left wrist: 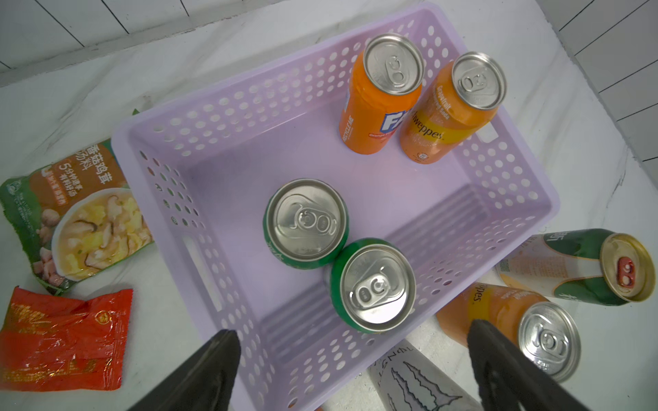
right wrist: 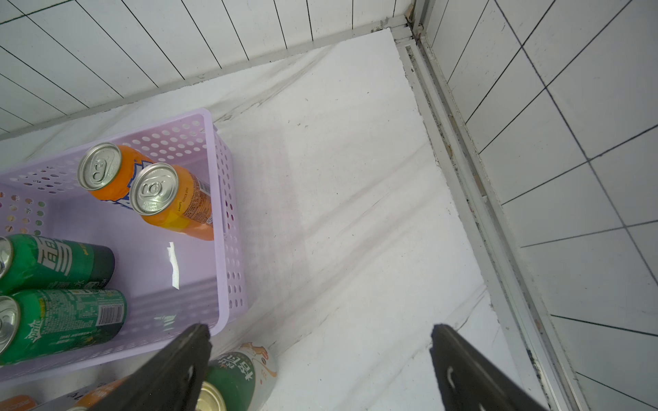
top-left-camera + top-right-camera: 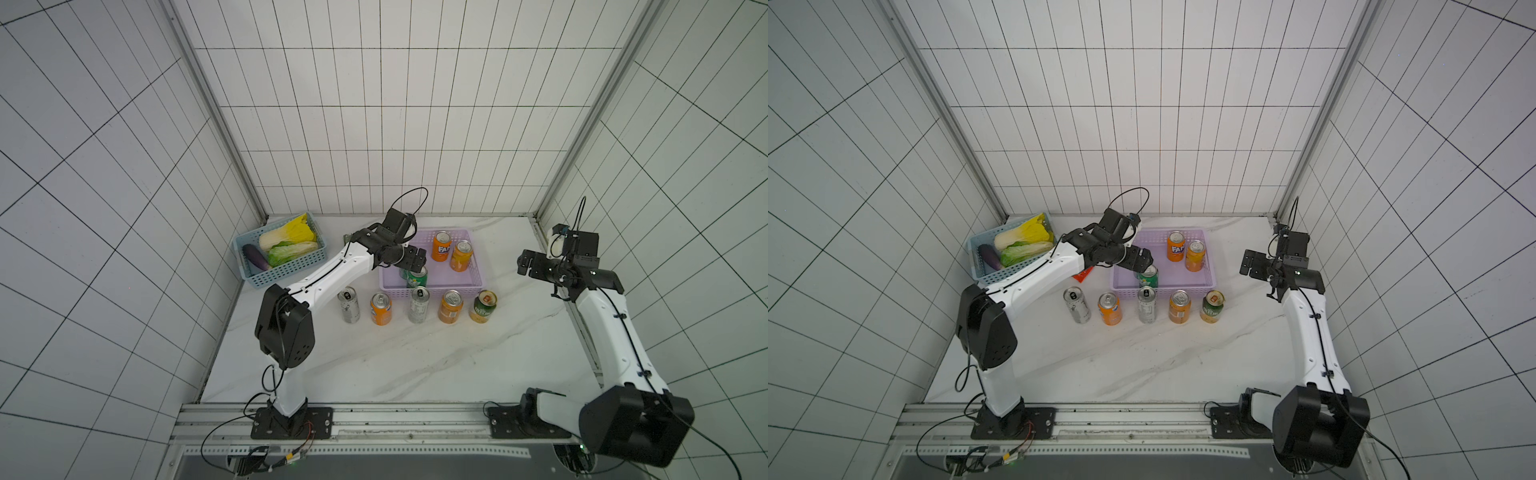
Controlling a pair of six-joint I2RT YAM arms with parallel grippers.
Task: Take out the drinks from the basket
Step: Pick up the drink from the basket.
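The green drink nearer the basket's front side (image 3: pixel 417 277) (image 1: pixel 374 285) lines up between my fingers. My open left gripper should go down around it into the lilac basket next.
The lilac basket (image 3: pixel 432 287) (image 1: pixel 228 117) holds two orange drinks (image 3: pixel 441 246) (image 3: pixel 461 255) at its back right. Two green drinks (image 1: pixel 306 222) (image 1: pixel 374 284) stand touching near its front left. My left gripper (image 3: pixel 419 259) (image 1: pixel 352 329) hangs open just above the green pair, with nothing between its fingers. Five more drinks stand in a row on the table before the basket, from a silver-white one (image 3: pixel 349 306) to a dark green and orange one (image 3: pixel 483 306). My right gripper (image 3: pixel 524 262) (image 2: pixel 320 331) is open and empty over the table, right of the basket.
A light blue basket (image 3: pixel 286 270) with cabbages and an aubergine sits at the back left. A green snack packet (image 1: pixel 71 213) and a red one (image 1: pixel 64 338) lie on the table left of the lilac basket. Tiled walls close in on three sides.
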